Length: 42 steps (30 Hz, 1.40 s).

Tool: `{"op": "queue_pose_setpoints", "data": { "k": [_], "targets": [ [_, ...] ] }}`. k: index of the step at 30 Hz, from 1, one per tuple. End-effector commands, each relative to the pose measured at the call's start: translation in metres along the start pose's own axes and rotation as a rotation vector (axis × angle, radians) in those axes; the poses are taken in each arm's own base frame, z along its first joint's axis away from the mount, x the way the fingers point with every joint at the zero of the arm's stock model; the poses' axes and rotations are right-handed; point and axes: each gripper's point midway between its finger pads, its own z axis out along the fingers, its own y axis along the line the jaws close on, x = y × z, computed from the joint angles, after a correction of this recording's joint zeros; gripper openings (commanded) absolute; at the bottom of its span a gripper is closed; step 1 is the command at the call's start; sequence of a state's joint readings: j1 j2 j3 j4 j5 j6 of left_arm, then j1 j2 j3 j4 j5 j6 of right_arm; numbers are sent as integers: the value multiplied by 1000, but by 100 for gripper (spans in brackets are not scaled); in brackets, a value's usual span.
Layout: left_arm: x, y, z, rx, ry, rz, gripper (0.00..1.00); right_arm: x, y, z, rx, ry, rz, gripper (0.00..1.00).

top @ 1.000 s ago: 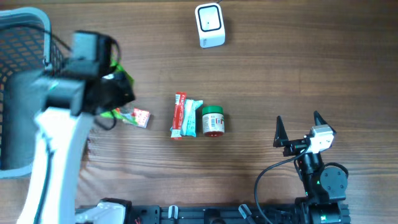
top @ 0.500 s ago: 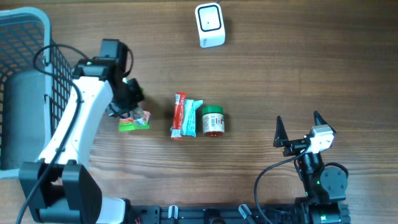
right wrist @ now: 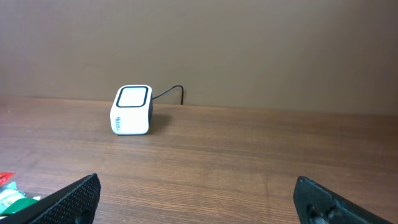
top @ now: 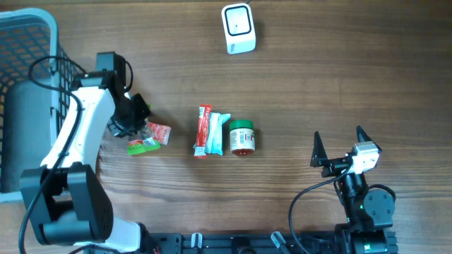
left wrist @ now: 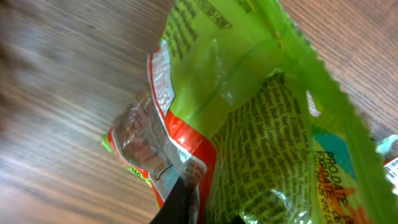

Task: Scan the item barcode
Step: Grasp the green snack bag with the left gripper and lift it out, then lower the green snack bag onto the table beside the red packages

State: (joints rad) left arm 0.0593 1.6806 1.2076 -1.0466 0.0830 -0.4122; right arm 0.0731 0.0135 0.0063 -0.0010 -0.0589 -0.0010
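The left gripper should next move the packet away from the wire basket toward the red bar and let go of it, since the packet is apart from the items in the middle of the table.
A green and red snack packet (top: 150,136) lies left of centre on the wooden table, and it fills the left wrist view (left wrist: 249,124). My left gripper (top: 136,115) is shut on the packet's green end, its dark fingertips (left wrist: 177,202) pinching the foil. The white barcode scanner (top: 238,28) stands at the far edge, also seen in the right wrist view (right wrist: 132,110). At the near right my right gripper (top: 339,149) is open with nothing between its fingers (right wrist: 68,202), far from the packet.
A red bar (top: 203,130), a teal packet (top: 217,134) and a green-lidded jar (top: 241,137) lie side by side mid-table. A wire basket (top: 39,21) with a grey liner stands at the left edge. The scanner's cable runs off the far side.
My left arm has come down from high near the camera and drawn back to the left. The snack packet has shifted slightly left with it. The right arm has not moved.
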Motion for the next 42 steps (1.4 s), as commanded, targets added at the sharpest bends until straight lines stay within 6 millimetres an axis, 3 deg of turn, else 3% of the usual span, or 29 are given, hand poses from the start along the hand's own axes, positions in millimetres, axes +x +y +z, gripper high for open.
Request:
{"op": "queue_pose_setpoints", "data": {
  "k": [1, 6, 12, 20, 25, 28, 33, 38, 40, 42],
  "targets": [
    [14, -29, 8, 181, 87, 29, 4, -2, -3, 0, 14, -8, 8, 100],
    [22, -71, -5, 420, 137, 89, 4, -2, -3, 0, 14, -8, 7, 100],
    [27, -93, -5, 447, 106, 201, 4, -2, -3, 0, 14, -8, 7, 100],
    [10, -115, -16, 501, -3, 279, 4, -2, -3, 0, 14, -8, 8, 100],
    [-13, -100, -42, 371, -136, 271, 4, -2, -3, 0, 14, -8, 8, 100],
    [-22, -76, -50, 230, -200, 237, 4, -2, -3, 0, 14, -8, 8, 100],
    [-13, -47, -28, 74, -152, 203, 4, -2, -3, 0, 14, -8, 8, 100],
    [5, -43, 9, 37, -80, 228, 5, -2, -3, 0, 14, -8, 8, 100],
    [10, -44, 22, 30, -64, 242, 15, -2, -3, 0, 14, -8, 8, 99],
    [11, -45, 25, 28, -60, 250, 59, -2, -3, 0, 14, -8, 7, 100]
  ]
}}
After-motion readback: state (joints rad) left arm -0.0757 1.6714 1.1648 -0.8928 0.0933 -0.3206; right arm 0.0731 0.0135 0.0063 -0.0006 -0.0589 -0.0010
